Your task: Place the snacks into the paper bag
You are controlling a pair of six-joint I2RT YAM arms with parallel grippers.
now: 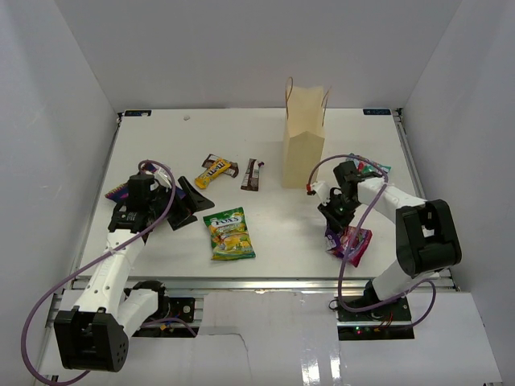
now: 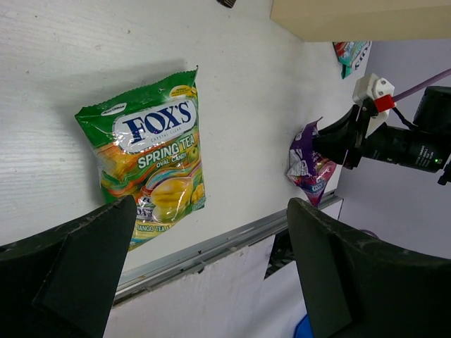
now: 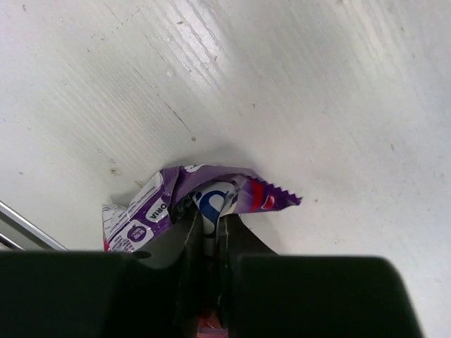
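The paper bag's rim stands above the table, so the robot's right gripper will next move up and outward over the paper bag's open top (image 1: 306,103) and let go of the purple candy bag (image 1: 352,243).
The tan paper bag (image 1: 304,137) stands upright at the back centre; its base edge shows in the left wrist view (image 2: 359,17). My right gripper (image 1: 334,227) is shut on a crumpled purple candy bag (image 1: 352,243), pinching a fold of it (image 3: 204,201) low over the table. It also shows in the left wrist view (image 2: 308,165). My left gripper (image 1: 193,205) is open and empty, left of the green-yellow candy bag (image 1: 229,233) (image 2: 151,158). A yellow-brown packet (image 1: 216,170) and a dark brown bar (image 1: 253,174) lie left of the paper bag. A teal packet (image 1: 372,169) lies right of it.
A dark purple bag (image 1: 121,191) lies at the left, partly under my left arm. The table's metal front rail (image 2: 211,246) runs close below both candy bags. White walls enclose the table on three sides.
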